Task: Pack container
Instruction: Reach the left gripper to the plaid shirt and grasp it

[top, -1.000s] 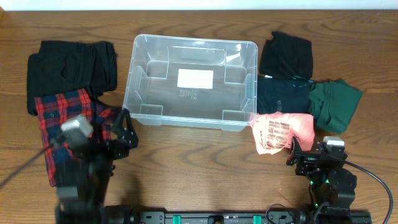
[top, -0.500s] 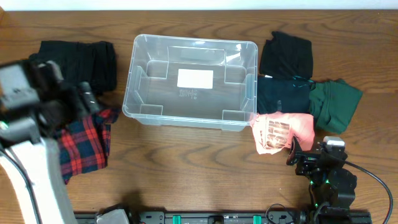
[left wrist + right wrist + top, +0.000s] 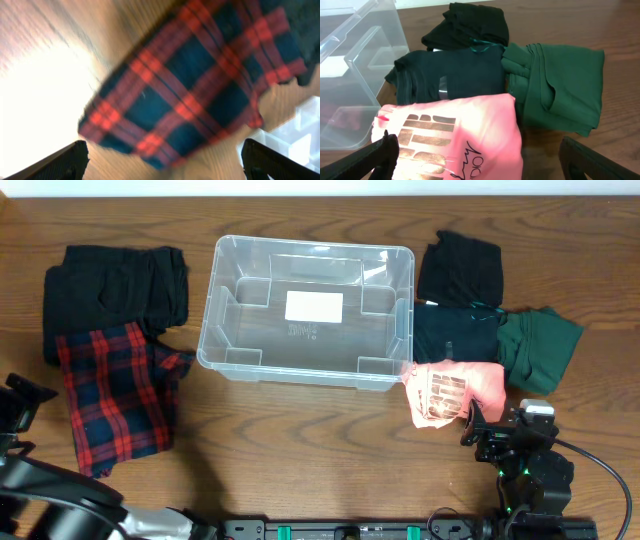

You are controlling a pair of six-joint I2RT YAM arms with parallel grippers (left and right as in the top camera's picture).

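My left gripper should next go to the right in the overhead view. Then it should go down onto the plaid cloth's closest edge [image 3: 74, 388] [image 3: 136, 71].
The clear plastic container [image 3: 235, 330] stands empty at the middle back, with a white label [image 3: 313, 306] on its bottom. Its corner shows in the left wrist view [image 3: 311, 126] and its side in the right wrist view [image 3: 355, 65]. My left gripper [image 3: 14, 406] is open and empty at the far left edge, beside a red plaid cloth [image 3: 115, 395]. The left wrist view is blurred, with the gripper [image 3: 165, 156] over the plaid cloth [image 3: 200, 85]. My right gripper [image 3: 497, 427] is open and empty at the near edge of a pink printed shirt [image 3: 455, 392]; the right wrist view shows the gripper [image 3: 477, 152] over the shirt [image 3: 455, 130].
A black garment [image 3: 115, 285] lies left of the container. On the right lie a black garment [image 3: 460, 268], a dark teal shirt [image 3: 455, 335] and a green garment [image 3: 538, 345], also in the right wrist view [image 3: 560, 85]. Bare wood lies in front of the container.
My left arm has swung from the front left, over the plaid cloth, out to the far left edge. The plaid cloth now shows whole. The right arm has not moved.
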